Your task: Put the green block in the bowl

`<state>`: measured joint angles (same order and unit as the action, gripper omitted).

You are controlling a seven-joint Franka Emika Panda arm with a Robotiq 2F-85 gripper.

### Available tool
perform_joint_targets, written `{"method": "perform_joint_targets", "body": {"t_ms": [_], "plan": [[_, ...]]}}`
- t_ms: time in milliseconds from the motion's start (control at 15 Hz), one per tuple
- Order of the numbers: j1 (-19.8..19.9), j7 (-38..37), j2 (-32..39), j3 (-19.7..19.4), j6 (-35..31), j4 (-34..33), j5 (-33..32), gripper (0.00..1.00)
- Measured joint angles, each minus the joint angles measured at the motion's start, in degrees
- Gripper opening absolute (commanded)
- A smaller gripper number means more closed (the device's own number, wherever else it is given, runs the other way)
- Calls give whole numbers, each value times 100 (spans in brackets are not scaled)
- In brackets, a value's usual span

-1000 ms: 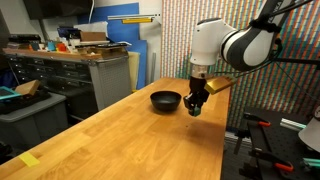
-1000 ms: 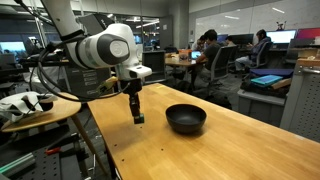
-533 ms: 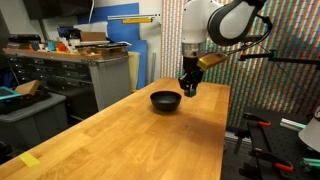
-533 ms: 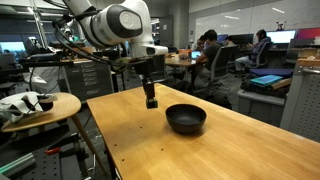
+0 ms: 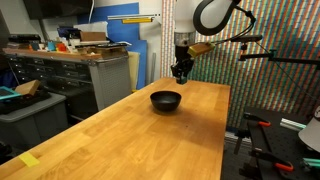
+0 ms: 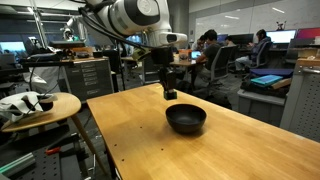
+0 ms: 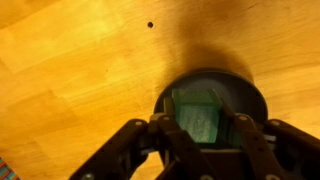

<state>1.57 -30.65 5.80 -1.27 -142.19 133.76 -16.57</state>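
Next, my gripper moves outward and down into the open middle of the black bowl (image 6: 186, 119) to release the green block, since the block still hangs above the bowl's rim.
My gripper (image 7: 198, 135) is shut on the green block (image 7: 197, 113), a small teal-green cube held between the two fingers. In the wrist view the black bowl (image 7: 245, 95) lies below, behind the block. In both exterior views the gripper (image 5: 180, 76) (image 6: 169, 94) hangs in the air above the bowl (image 5: 166, 100) (image 6: 186, 119), which sits on the wooden table (image 5: 130, 140). The block can be made out at the fingertips in both exterior views.
The wooden table (image 6: 220, 150) has edges near the bowl on the far side. A small dark dot (image 7: 150, 24) marks the tabletop. A round side table (image 6: 40, 108) with objects stands beside it. Cabinets (image 5: 70, 75) stand behind.
The gripper has risen from near the tabletop beside the bowl and moved over the bowl, still holding the block.
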Motion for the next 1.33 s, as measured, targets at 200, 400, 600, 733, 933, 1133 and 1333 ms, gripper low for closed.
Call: {"method": "perform_joint_targets", "body": {"t_ms": [200, 400, 600, 733, 933, 1133, 1333], "plan": [[2, 184, 340, -107, -117, -294, 31, 17], [7, 409, 734, -191, -359, -539, 202, 17], [10, 679, 1124, -222, -653, -725, 495, 17], [10, 817, 1374, -222, -870, -827, 680, 17], [10, 994, 1729, -222, -1222, -964, 934, 17], [10, 1192, 2036, -222, -1465, -1090, 1211, 68], [10, 1368, 2235, -217, -1486, -1216, 1448, 91]]}}
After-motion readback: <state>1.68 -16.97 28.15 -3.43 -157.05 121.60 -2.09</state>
